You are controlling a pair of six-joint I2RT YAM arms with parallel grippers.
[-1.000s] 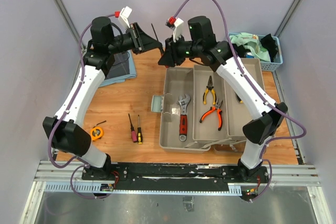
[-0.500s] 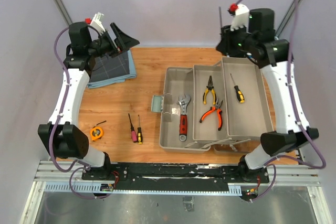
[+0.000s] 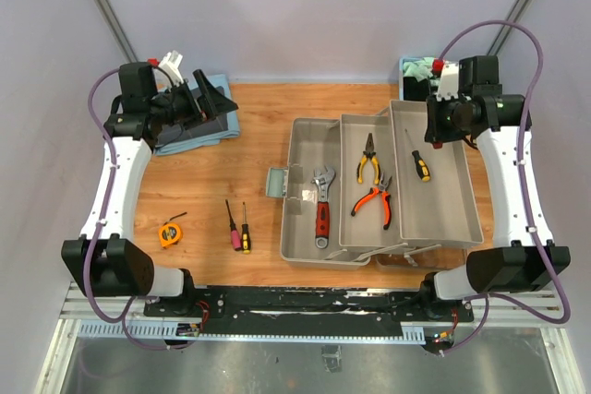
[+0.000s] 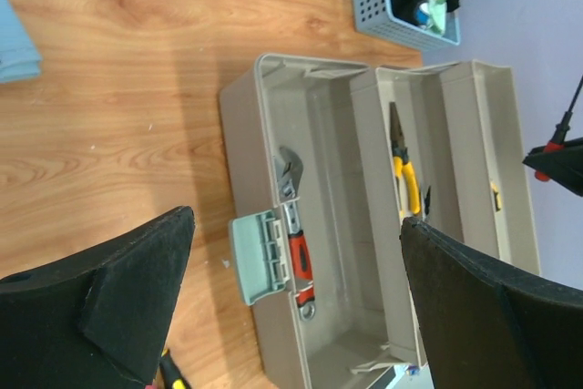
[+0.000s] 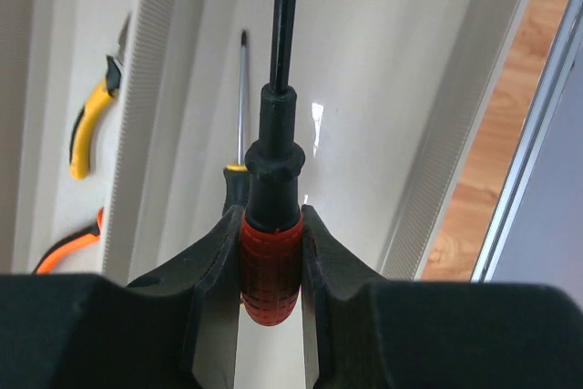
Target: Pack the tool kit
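Note:
My right gripper comes down toward the open part of the tray next, as the bottom beside the yellow-black screwdriver point(image 3: 418, 162) is bare. It then releases the red-handled screwdriver alongside that one.
The grey-beige toolbox point(image 3: 289, 193) lies open on the wooden table with its trays folded out. In it are a red-handled wrench point(image 3: 321, 202), yellow pliers point(image 3: 368, 156), orange pliers point(image 3: 374, 200) and a yellow-black screwdriver point(image 3: 418, 162). My right gripper point(image 3: 434, 125) hovers over the far end of the right tray, shut on a red-handled screwdriver point(image 5: 271, 271) whose black shaft points away from the wrist. My left gripper point(image 3: 214, 97) hangs open and empty at the back left, above a folded cloth. Two small screwdrivers point(image 3: 238, 225) and an orange tape measure point(image 3: 169, 233) lie on the table left of the box.
A folded dark and blue cloth point(image 3: 199, 125) lies at the back left under the left gripper. A blue slatted basket point(image 3: 416, 69) with cloths stands at the back right, behind the toolbox. The box's green latch point(image 3: 277, 182) sticks out on its left side.
The left gripper has opened and drawn back to the far left. The right arm has swung right with the red-handled screwdriver, from the middle back to above the right tray.

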